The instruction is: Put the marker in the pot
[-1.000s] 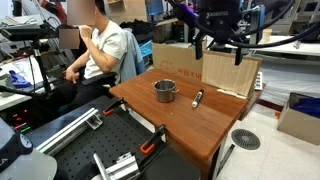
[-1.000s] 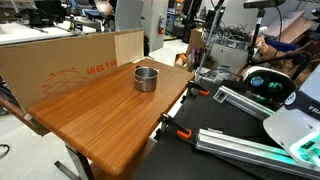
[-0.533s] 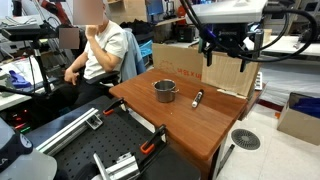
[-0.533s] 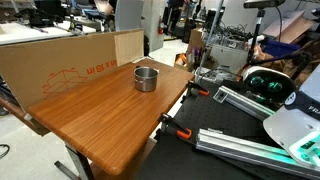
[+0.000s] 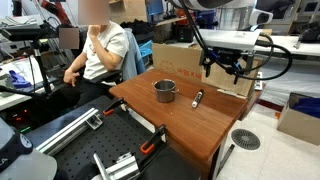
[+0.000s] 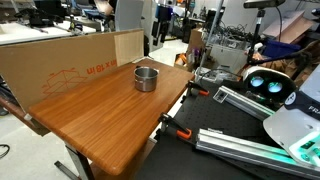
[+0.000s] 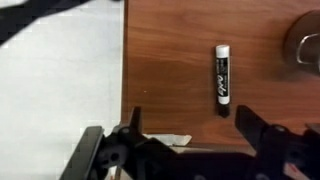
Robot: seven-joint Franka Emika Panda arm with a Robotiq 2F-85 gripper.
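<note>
My gripper moves down and toward the right in the wrist view, onto its dark end next, because the marker lies off-center between my open fingers.
The marker is a slim dark stick lying flat on the wooden table, to the right of the pot. In the wrist view the marker lies lengthwise with a black label, just ahead of my right finger. The pot is a small silver metal pot with a side handle; it also shows in an exterior view, and its edge shows at the right of the wrist view. My gripper hangs open and empty above the table's far right edge; its fingers show in the wrist view.
A cardboard box stands along the table's back edge; it also shows in an exterior view. A seated person is behind the table. Clamps grip the front edge. The floor lies beyond the table edge.
My gripper has moved down and away from the camera, to above the table's far right edge near the marker. Marker and pot have not moved.
</note>
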